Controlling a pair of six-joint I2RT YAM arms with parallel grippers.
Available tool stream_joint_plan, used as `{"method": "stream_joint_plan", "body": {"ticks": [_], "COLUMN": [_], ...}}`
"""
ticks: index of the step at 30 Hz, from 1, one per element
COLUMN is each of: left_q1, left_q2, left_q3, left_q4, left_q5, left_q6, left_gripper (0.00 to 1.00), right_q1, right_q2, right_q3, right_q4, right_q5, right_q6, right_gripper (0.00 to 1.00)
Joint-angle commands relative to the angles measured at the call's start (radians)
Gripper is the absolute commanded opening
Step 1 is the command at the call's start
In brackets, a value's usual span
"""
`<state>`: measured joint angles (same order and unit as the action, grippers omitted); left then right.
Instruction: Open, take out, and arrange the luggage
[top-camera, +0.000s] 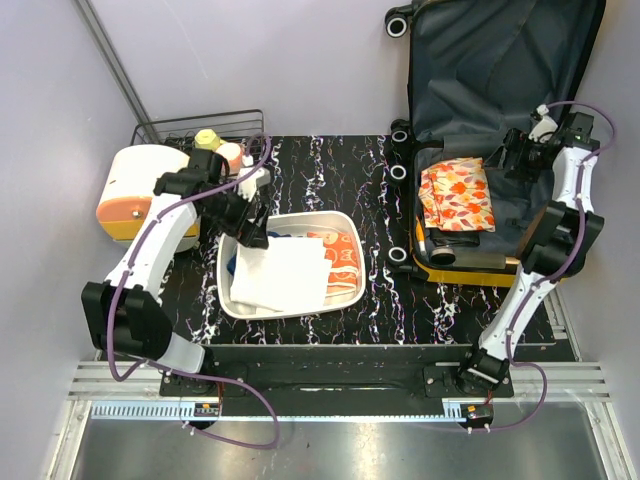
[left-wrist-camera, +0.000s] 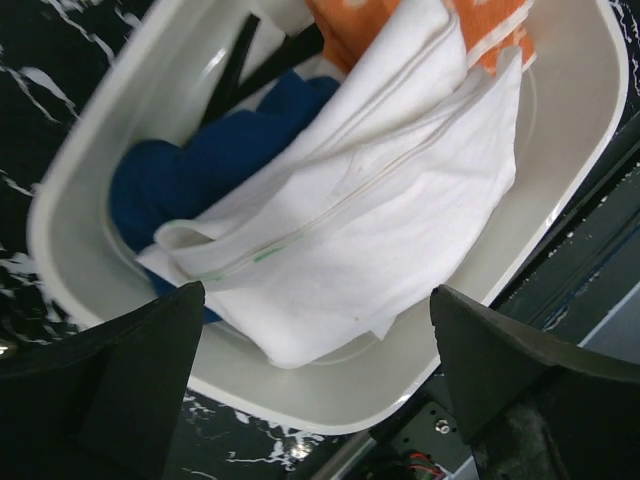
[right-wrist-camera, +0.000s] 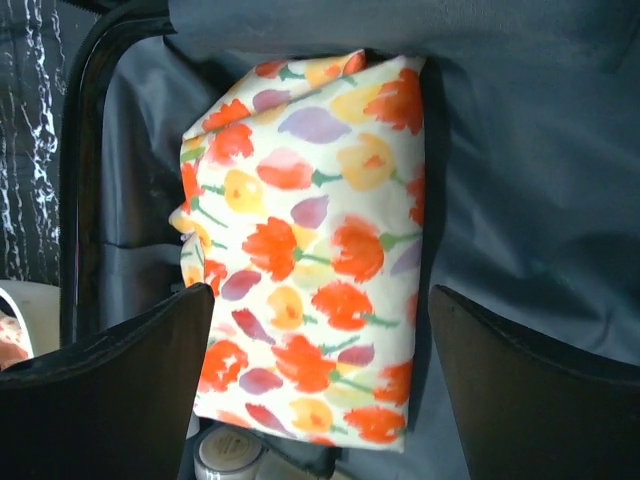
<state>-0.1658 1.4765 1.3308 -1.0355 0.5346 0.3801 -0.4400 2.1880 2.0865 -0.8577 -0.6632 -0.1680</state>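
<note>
My right gripper reaches down toward the lid next, to the floral cloth's far corner. There, empty grey lining beside the cloth's edge leaves room for a finger.
The yellow suitcase (top-camera: 470, 268) lies open at the right, its lid with dark grey lining (top-camera: 500, 70) up at the back. A folded floral cloth (top-camera: 457, 194) lies inside it, also in the right wrist view (right-wrist-camera: 310, 260). A small round white jar (right-wrist-camera: 228, 455) lies below the cloth. My right gripper (top-camera: 512, 158) (right-wrist-camera: 318, 385) is open and empty, above the cloth's right side. My left gripper (top-camera: 250, 228) (left-wrist-camera: 318, 385) is open and empty over the white tray (top-camera: 232, 292). The tray holds a white cloth (left-wrist-camera: 380, 200), a blue cloth (left-wrist-camera: 200, 165) and an orange cloth (top-camera: 343, 255).
A cream-and-orange round container (top-camera: 135, 190) stands at the left. A wire basket (top-camera: 200, 128) with small bottles is behind it. The suitcase's black wheels (top-camera: 400, 170) face the tabletop's middle. Black marbled tabletop (top-camera: 370, 200) lies between tray and suitcase.
</note>
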Motion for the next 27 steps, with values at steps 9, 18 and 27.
{"method": "stream_joint_plan", "body": {"ticks": [9, 18, 27], "left_q1": [-0.006, -0.009, -0.009], "left_q2": [0.071, 0.128, 0.156], "left_q3": [0.329, 0.418, 0.439], "left_q4": [-0.198, -0.230, -0.228], "left_q5": [-0.005, -0.028, -0.056], "left_q6": [0.085, 0.062, 0.040], "left_gripper": [0.99, 0.99, 0.99], "right_q1": [0.009, 0.015, 0.040], "right_q2": [0.320, 0.430, 0.441], "right_q3": [0.316, 0.349, 0.296], "right_q4": [0.017, 0.068, 0.164], "right_q5": [-0.162, -0.216, -0.436], "right_q6": [0.145, 0.236, 0.375], "right_gripper": [0.94, 0.95, 0.84]}}
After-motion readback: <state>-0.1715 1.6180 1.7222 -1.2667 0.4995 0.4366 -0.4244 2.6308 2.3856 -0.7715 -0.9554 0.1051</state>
